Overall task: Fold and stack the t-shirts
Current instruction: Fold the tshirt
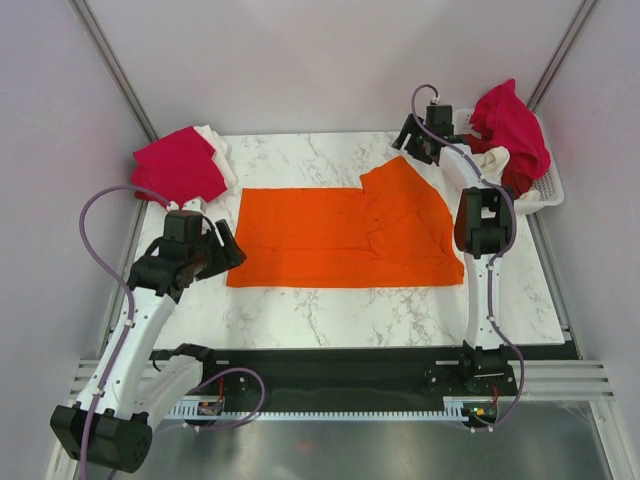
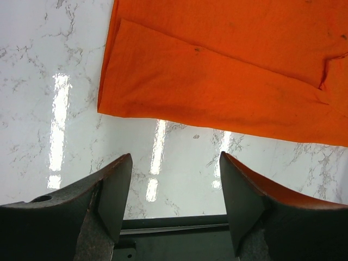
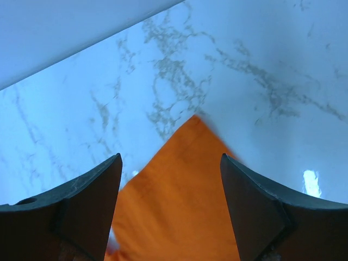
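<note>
I should lower my right gripper onto the far corner of the orange t-shirt next and close it there, because that corner is already lined up between its open fingers.
A bright orange t-shirt (image 1: 345,235) lies flat and partly folded in the middle of the marble table; it also shows in the left wrist view (image 2: 228,70). Its far right corner (image 3: 179,190) points up between my right gripper's open jaws. My right gripper (image 1: 412,135) hovers at that far corner, open and empty. My left gripper (image 1: 222,248) is open and empty, just off the shirt's near left corner. A crimson-pink shirt (image 1: 178,165) lies folded on a white one (image 1: 220,150) at the far left. A dark red shirt (image 1: 512,128) is heaped in the basket.
A white slotted plastic basket (image 1: 545,195) stands at the far right edge, with a cream cloth (image 1: 490,160) under the red heap. Grey walls close in the table on three sides. A black rail (image 1: 350,360) runs along the near edge.
</note>
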### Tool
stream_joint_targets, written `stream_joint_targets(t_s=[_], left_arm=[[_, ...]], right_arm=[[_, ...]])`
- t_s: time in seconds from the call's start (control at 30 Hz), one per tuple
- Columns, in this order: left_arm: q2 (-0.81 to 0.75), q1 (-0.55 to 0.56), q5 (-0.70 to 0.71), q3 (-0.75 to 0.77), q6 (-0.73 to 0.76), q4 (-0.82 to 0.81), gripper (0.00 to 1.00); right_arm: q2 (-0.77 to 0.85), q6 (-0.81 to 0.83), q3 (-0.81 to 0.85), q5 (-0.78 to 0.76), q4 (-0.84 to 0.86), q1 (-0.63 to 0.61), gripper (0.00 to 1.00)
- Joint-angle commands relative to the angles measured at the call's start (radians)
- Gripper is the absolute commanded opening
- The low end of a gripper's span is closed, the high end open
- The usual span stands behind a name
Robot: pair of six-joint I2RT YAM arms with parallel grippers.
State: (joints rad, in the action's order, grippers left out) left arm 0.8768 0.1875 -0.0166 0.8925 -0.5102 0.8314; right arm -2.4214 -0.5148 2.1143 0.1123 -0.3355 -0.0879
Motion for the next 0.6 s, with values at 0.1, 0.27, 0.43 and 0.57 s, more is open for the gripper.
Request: stream_joint_targets(t_s=[0.1,0.27,0.43,0.57], left_arm=[[0.008,0.001,0.015,-0.007,0.025,-0.011,0.72],[0.019,0.000,0.014,-0.006,0.025,-0.009,0.72],[0.036,0.001,0.014,-0.006,0.025,-0.011,0.72],[0.069,0.000,0.014,-0.004,0.027,-0.011,0.72]], right_arm=[[-0.152,0.071,0.214,-0.105,-0.059,-0.004,0.80],[-0.215,0.064,0.276,-0.102,-0.057,-0.007,0.80],[-0.235,0.018,0.244,-0.074,-0.053,-0.015,0.77],[-0.225,-0.033,0.195,-0.039,-0.025,-0.015,0.63]])
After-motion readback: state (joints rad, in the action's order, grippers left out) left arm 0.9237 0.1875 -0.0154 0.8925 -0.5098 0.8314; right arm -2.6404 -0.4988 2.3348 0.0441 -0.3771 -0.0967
